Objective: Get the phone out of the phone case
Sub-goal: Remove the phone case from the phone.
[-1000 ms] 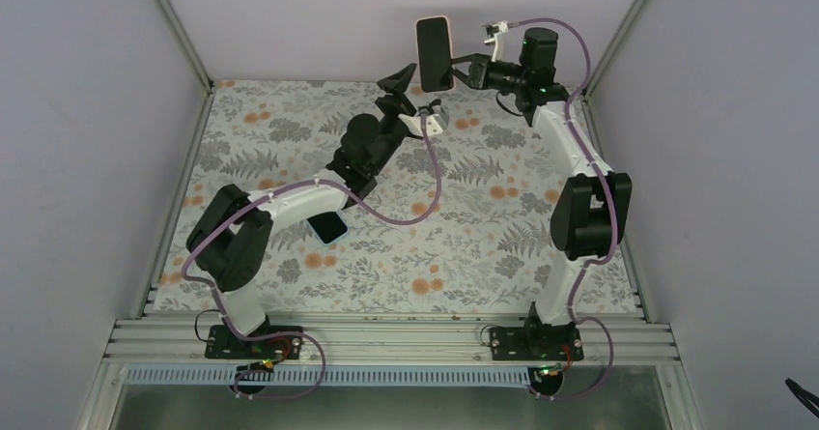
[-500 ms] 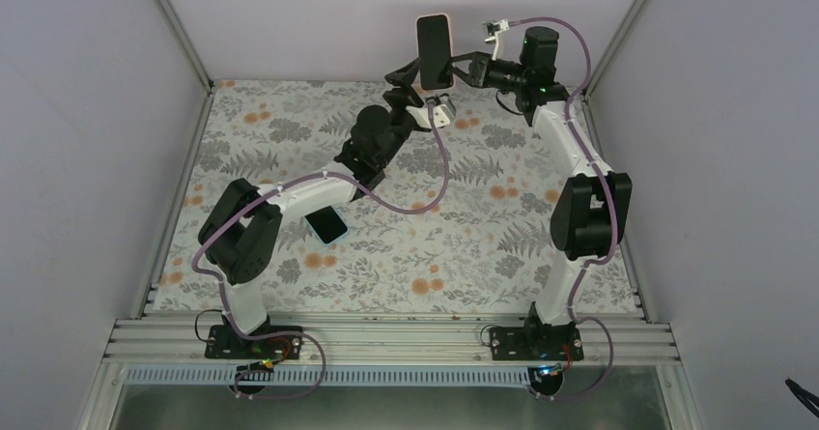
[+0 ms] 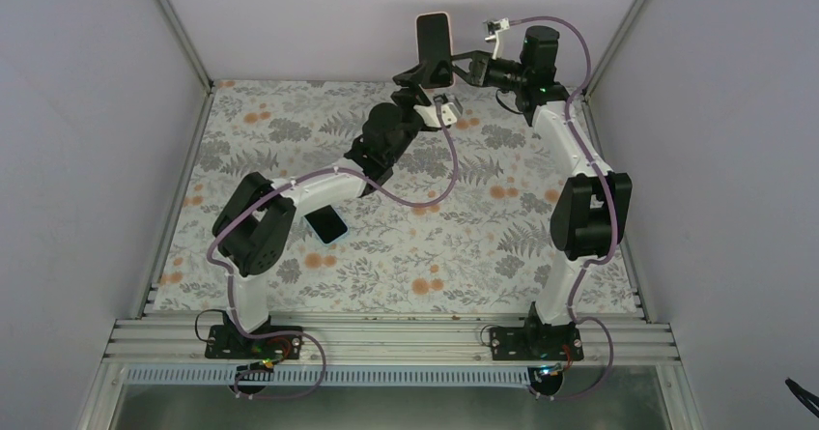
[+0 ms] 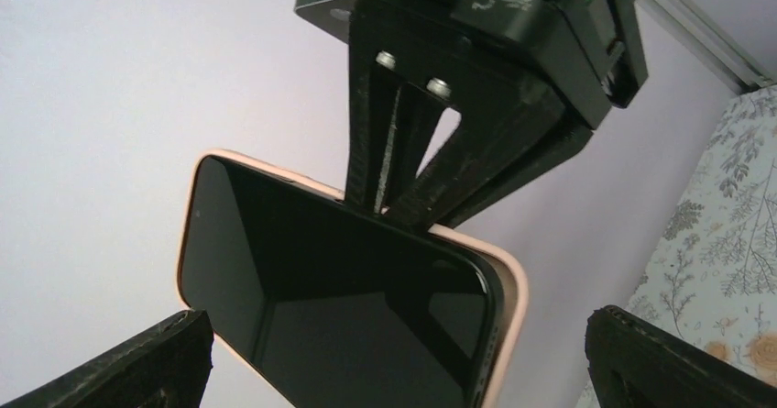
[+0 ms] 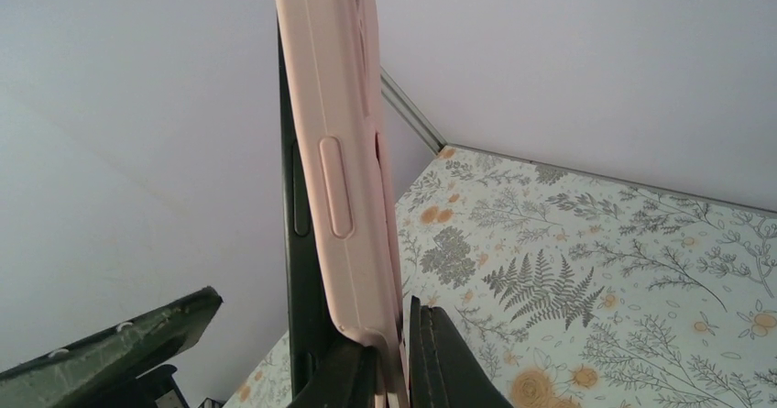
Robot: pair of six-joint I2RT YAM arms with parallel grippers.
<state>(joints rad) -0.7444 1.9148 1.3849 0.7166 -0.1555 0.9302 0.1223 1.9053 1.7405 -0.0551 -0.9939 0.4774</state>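
Observation:
A clear patch (image 3: 499, 195) is below and back from my right gripper, so my right gripper will next move back and down to release the case (image 3: 435, 16) on the floral table mat.
A black phone (image 3: 434, 51) in a pink case (image 3: 435, 16) is held upright in the air near the back wall. My right gripper (image 3: 454, 70) is shut on its lower end. In the right wrist view the jaws (image 5: 396, 353) pinch the pink case (image 5: 341, 151), and the black phone edge (image 5: 295, 243) stands slightly apart from the case. My left gripper (image 3: 426, 74) is open just below the phone. In the left wrist view its fingertips (image 4: 119, 362) straddle the phone screen (image 4: 321, 307), apart from it. One corner of the case (image 4: 508, 298) gapes from the phone.
A second dark phone-like slab (image 3: 328, 225) lies on the floral table mat (image 3: 483, 237) under the left arm. The back wall (image 3: 338, 14) is close behind the held phone. A left finger (image 5: 110, 344) shows at the lower left of the right wrist view.
My left arm has moved a little to the right, bringing its open gripper closer to the held phone. The right arm and phone have stayed put.

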